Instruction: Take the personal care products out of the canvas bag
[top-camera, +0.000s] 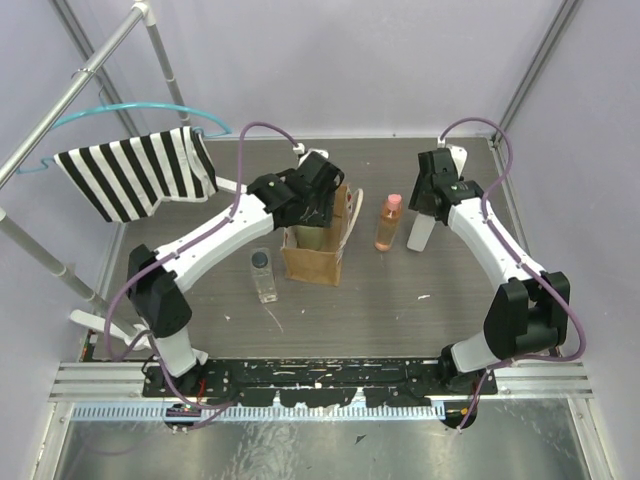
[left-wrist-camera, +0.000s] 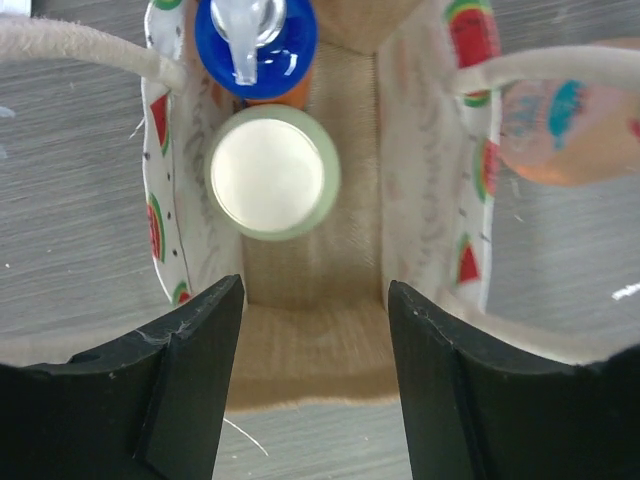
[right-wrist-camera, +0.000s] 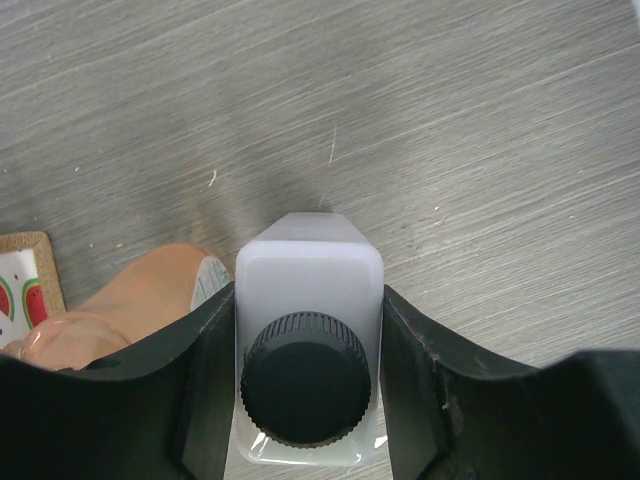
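Observation:
My right gripper will next move toward the tabletop close (top-camera: 406, 254) beside the orange bottle and let go, because the white bottle is already upright and outside the bag (top-camera: 312, 258).
The canvas bag (top-camera: 312, 258) stands mid-table, its lining printed with watermelons (left-wrist-camera: 160, 230). Inside it are a blue-capped orange bottle (left-wrist-camera: 255, 45) and an olive bottle with a cream cap (left-wrist-camera: 273, 172). My left gripper (top-camera: 322, 205) hovers over the bag's mouth, open (left-wrist-camera: 315, 340), with only the bag's tan wall between its fingers. On the table stand a clear bottle (top-camera: 263, 275) and a pink-capped orange bottle (top-camera: 388, 222). My right gripper (top-camera: 424, 212) is shut (right-wrist-camera: 308, 300) on the white bottle with the black cap (right-wrist-camera: 308, 265), which it holds upright just above the table.
A black-and-white striped cloth (top-camera: 140, 175) hangs on a teal hanger from the metal rack at the back left. White rope handles (left-wrist-camera: 80, 45) spread to either side of the bag. The orange bottle (right-wrist-camera: 130, 300) stands close to the left of my right gripper.

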